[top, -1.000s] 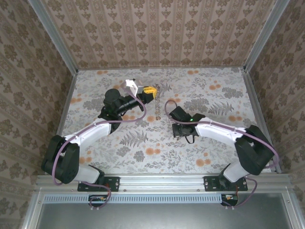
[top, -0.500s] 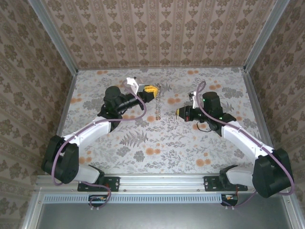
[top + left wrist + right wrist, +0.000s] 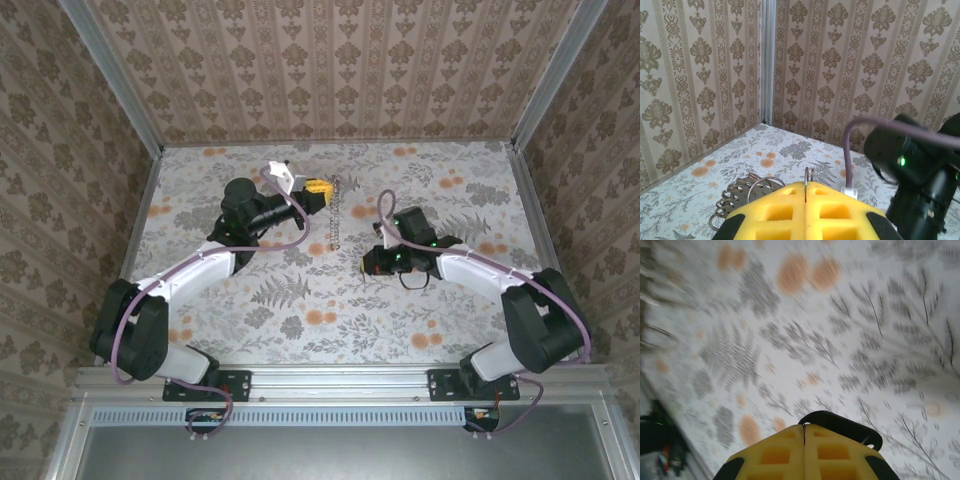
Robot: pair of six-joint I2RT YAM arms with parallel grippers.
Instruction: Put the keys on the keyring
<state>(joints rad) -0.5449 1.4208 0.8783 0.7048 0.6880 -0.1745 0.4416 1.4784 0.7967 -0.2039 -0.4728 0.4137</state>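
Observation:
I should next move my right gripper down and slightly back toward my base, to release the key (image 3: pixel 850 429) on the bare tabletop below it, clear of the chain.
My left gripper (image 3: pixel 805 184) is shut on the keyring (image 3: pixel 805 175), a thin metal ring that stands up edge-on between the yellow fingertips. A bunch of linked silver rings (image 3: pixel 732 200) hangs off it to the left. From above, the left gripper (image 3: pixel 318 188) sits at the back centre and the ring chain (image 3: pixel 333 215) hangs from it in the air. My right gripper (image 3: pixel 804 426) is shut on the key (image 3: pixel 850 429), whose black oblong fob sticks out past the tips to the right; its blade is hidden. The right gripper (image 3: pixel 372 262) hovers low, right of the chain's near end.
The table (image 3: pixel 300 300) has a grey fern and orange flower print. Patterned walls (image 3: pixel 330 70) close it in at the back and both sides. The right arm's black wrist (image 3: pixel 920 170) fills the right of the left wrist view.
The right arm swung up toward the back right, then came back down and left to near the chain's end; its view is blurred by motion. The left gripper has barely moved.

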